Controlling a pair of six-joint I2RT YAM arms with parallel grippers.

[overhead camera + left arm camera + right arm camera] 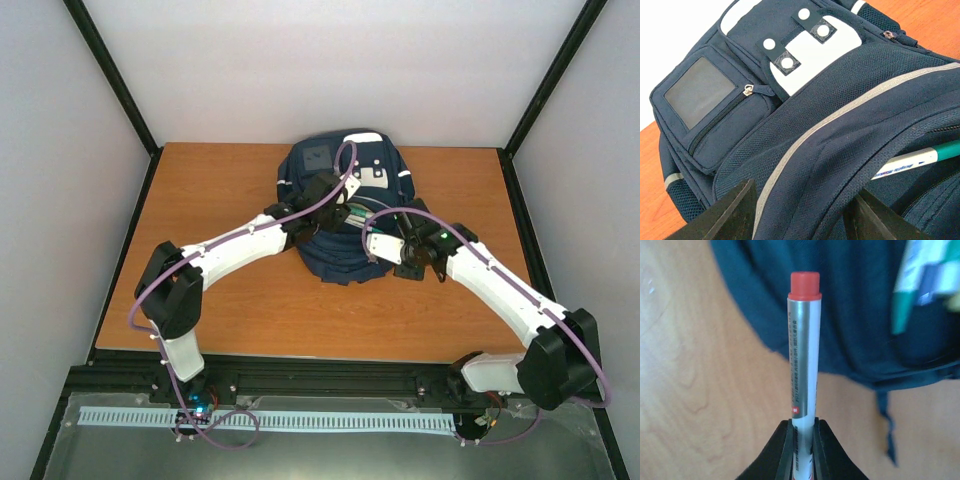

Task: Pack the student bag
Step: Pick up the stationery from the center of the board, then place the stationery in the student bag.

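The bag's opening is below my right gripper, to its left in the top view. My right gripper should move across and down into the bag's opening next and release the marker.
The student bag (340, 165) is navy with thin pale stripes and a white patch (805, 47) on its front pocket, and it lies at the back middle of the wooden table. My left gripper (338, 200) rests on top of it, its dark fingers (735, 215) open on either side of a raised fold of the bag's rim (810, 200). My right gripper (803, 427) hovers at the bag's near right edge (374, 245), shut on a silver-white marker with a red cap (804, 340) that points toward the bag (855, 315). A teal-and-white pen (920, 157) lies inside the opening.
The wooden table (230, 300) stretches to both sides of the bag, bounded by black frame posts and white walls. A loose dark strap (887, 425) trails from the bag onto the table. More teal and white items (912, 285) show blurred in the bag's opening.
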